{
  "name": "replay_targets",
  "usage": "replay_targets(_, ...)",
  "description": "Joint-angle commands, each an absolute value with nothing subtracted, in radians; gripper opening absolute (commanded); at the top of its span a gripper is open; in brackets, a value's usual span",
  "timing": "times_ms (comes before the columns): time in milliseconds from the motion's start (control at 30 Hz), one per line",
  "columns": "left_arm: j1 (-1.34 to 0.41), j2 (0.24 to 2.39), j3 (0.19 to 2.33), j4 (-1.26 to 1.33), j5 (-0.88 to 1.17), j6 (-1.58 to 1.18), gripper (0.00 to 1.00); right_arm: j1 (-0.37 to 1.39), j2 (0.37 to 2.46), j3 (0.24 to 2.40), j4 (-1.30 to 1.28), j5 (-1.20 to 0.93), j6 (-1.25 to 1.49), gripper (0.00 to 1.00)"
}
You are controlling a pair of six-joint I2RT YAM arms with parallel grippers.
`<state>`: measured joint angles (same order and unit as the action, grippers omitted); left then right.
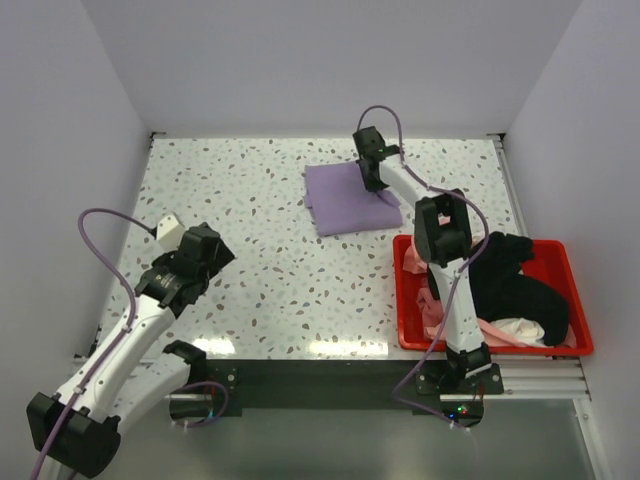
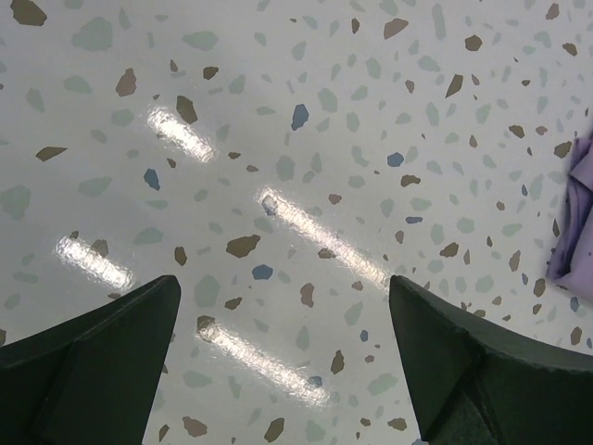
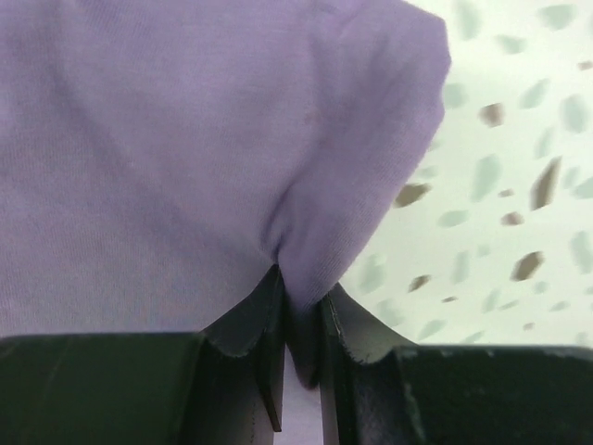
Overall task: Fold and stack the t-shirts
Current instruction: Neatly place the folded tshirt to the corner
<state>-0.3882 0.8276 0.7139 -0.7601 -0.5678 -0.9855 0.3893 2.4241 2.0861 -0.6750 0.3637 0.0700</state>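
The right gripper drags the lavender t-shirt [image 1: 345, 198] to the right in the top view next and frees it at the table's bare far corner beyond the red bin.
A lavender t-shirt [image 1: 345, 198] lies folded into a rectangle at the back middle of the table. My right gripper [image 1: 374, 178] is shut on its right edge; in the right wrist view the lavender t-shirt [image 3: 185, 139] bunches into a pinch between the jaws of the right gripper [image 3: 301, 301]. A black t-shirt [image 1: 515, 280], a salmon-pink one [image 1: 430, 310] and a white one [image 1: 520, 328] lie crumpled in the red bin [image 1: 575, 300]. My left gripper [image 1: 205, 255] hangs open over bare table at the left, its fingers [image 2: 102, 352] wide apart with nothing between them.
The red bin stands at the front right beside the right arm's base. White walls close in the table on three sides. In the left wrist view a corner of the lavender shirt [image 2: 574, 222] shows at the right edge.
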Motion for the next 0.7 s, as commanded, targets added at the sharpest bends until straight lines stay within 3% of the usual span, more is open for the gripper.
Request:
replay_targets(0, -0.383, 0.841, 0.741, -0.759, -0.621, -1.005, 1.0, 0.313, 2.451, 2.155, -0.704, 0.44, -0.064, 0.13)
replay_targets(667, -0.383, 1.092, 0.847, -0.677, -0.638, -0.997, 1.0, -0.063, 2.592, 2.332, -0.603, 0.431, -0.284, 0.15)
